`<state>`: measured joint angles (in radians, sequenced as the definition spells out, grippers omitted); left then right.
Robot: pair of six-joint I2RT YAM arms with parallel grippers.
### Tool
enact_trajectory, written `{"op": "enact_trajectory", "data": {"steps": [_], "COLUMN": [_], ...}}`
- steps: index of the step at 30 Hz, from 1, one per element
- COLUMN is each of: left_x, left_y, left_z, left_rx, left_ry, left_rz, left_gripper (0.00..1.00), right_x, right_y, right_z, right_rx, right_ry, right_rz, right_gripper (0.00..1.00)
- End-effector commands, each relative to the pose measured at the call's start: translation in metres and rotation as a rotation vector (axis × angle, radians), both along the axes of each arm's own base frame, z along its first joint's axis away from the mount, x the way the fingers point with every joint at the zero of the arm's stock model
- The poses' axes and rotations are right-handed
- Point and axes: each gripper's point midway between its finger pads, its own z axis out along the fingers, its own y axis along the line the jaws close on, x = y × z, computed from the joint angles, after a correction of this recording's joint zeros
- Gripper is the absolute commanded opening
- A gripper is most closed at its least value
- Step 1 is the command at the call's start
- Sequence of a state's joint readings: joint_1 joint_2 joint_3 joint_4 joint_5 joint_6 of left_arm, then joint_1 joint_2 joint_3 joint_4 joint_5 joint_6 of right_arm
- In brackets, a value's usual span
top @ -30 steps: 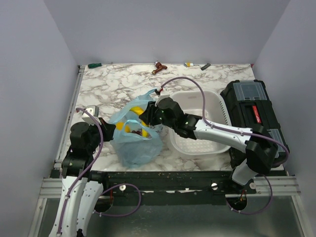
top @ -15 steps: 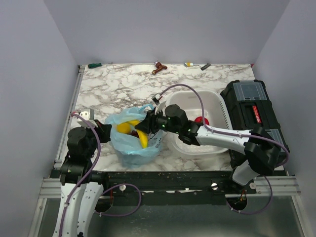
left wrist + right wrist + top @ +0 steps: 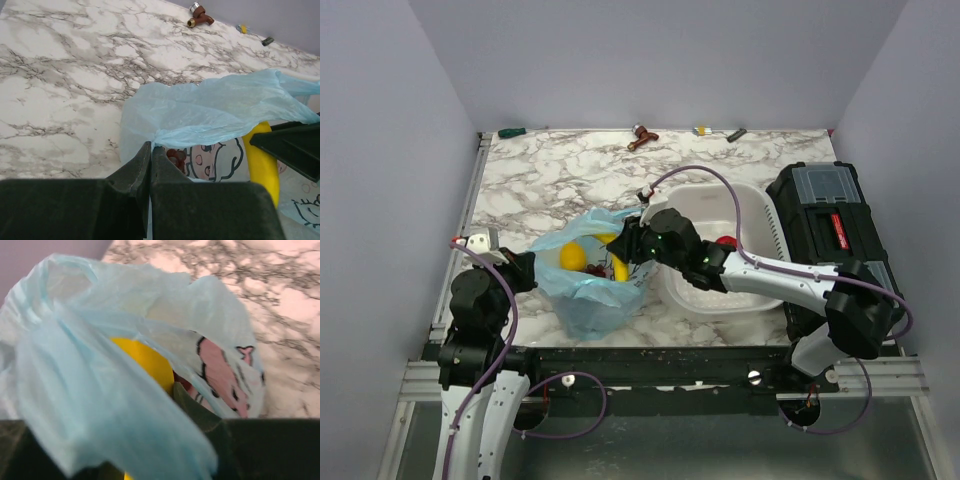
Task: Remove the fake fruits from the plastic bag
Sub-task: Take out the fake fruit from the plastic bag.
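My right gripper moves up from the bag (image 3: 588,292) next. It goes over to the white basket's bottom and down to release the banana, since a red fruit already lies there.
The light-blue plastic bag (image 3: 588,292) lies on the marble between my two arms, its mouth facing up. My left gripper (image 3: 525,268) is shut on the bag's left edge, and the film is pinched between its jaws (image 3: 151,150). My right gripper (image 3: 625,250) reaches into the bag's mouth and is shut on the yellow banana (image 3: 262,160), which shows between its fingers (image 3: 145,362). The bag film drapes over that gripper (image 3: 135,405). Inside the bag, the round yellow fruit (image 3: 572,257) lies left of the banana and the dark red grape bunch (image 3: 176,157) lies between them.
A white perforated basket (image 3: 760,205) stands right of the bag with a red apple-like fruit (image 3: 725,242) in it. A black toolbox (image 3: 835,215) fills the right edge. Small tools (image 3: 642,135) lie along the far edge.
My left gripper has drawn the bag's edge to the left and the bag's mouth has opened wider. My right gripper has stayed in the bag's mouth.
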<state>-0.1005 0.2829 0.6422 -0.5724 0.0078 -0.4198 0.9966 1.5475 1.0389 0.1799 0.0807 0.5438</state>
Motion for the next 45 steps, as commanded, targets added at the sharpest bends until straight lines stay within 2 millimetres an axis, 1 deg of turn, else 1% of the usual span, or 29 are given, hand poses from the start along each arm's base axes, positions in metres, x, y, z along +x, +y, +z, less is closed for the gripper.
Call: {"op": "enact_trajectory", "data": {"steps": [1,3,5,7,8,9,12,14,17,19,21,26,30,32,34,35,36,40,42,45], "left_x": [0.002,0.002,0.002,0.003,0.004,0.005,0.007,0.007,0.007,0.009,0.008,0.009,0.008,0.008,0.008,0.008,0.007,0.008,0.008,0.008], "left_y": [-0.006,-0.004,-0.001,0.005,0.008,0.010,0.007,0.004,0.001,0.000,-0.009,-0.013,-0.015,-0.014,-0.014,-0.015,-0.015,-0.015,-0.016,-0.015], "left_z": [0.002,0.002,0.001,-0.002,-0.003,-0.006,-0.007,-0.006,-0.007,-0.008,-0.007,-0.009,-0.007,-0.007,-0.006,-0.007,-0.006,-0.006,-0.007,-0.007], "left_rx": [-0.006,-0.003,-0.003,-0.003,-0.001,-0.001,-0.003,-0.005,-0.006,-0.005,-0.012,-0.014,-0.014,-0.013,-0.014,-0.015,-0.015,-0.014,-0.015,-0.013], "left_ry": [-0.011,-0.010,-0.010,0.000,0.007,0.016,0.023,0.017,0.016,0.015,0.012,0.014,0.010,0.008,0.005,0.004,0.000,0.003,0.009,0.007], "left_rz": [-0.030,-0.019,-0.004,0.036,0.056,0.067,0.053,0.033,0.013,0.007,-0.045,-0.067,-0.077,-0.072,-0.075,-0.079,-0.081,-0.078,-0.082,-0.079], "left_gripper": [0.00,0.00,0.00,0.00,0.00,0.00,0.00,0.00,0.00,0.00,0.00,0.00,0.00,0.00,0.00,0.00,0.00,0.00,0.00,0.00], "right_x": [0.018,0.010,-0.003,-0.024,-0.033,-0.038,-0.050,-0.051,-0.042,-0.040,-0.041,-0.037,-0.025,-0.017,-0.012,-0.011,-0.008,0.006,0.010,0.012], "right_y": [-0.024,-0.015,-0.004,0.008,0.011,0.012,0.008,0.001,-0.007,-0.008,-0.007,-0.008,-0.017,-0.023,-0.030,-0.037,-0.045,-0.100,-0.128,-0.172], "right_z": [-0.033,-0.029,-0.020,-0.006,0.002,0.011,0.045,0.067,0.092,0.107,0.120,0.147,0.166,0.172,0.179,0.185,0.185,0.193,0.187,0.161], "right_rx": [-0.163,-0.147,-0.111,-0.064,-0.039,-0.009,0.122,0.202,0.283,0.349,0.412,0.504,0.538,0.509,0.469,0.454,0.423,0.297,0.209,0.042], "right_ry": [0.042,0.046,0.025,-0.013,-0.026,-0.043,-0.102,-0.129,-0.132,-0.126,-0.137,-0.138,-0.167,-0.171,-0.202,-0.223,-0.239,-0.281,-0.287,-0.281], "right_rz": [-0.165,-0.094,0.013,0.158,0.214,0.241,0.273,0.244,0.153,0.122,0.123,0.088,0.010,-0.042,-0.078,-0.095,-0.132,-0.344,-0.443,-0.581], "right_gripper": [0.01,0.01,0.01,0.01,0.01,0.01,0.01,0.01,0.01,0.01,0.01,0.01,0.01,0.01,0.01,0.01,0.01,0.01,0.01,0.01]}}
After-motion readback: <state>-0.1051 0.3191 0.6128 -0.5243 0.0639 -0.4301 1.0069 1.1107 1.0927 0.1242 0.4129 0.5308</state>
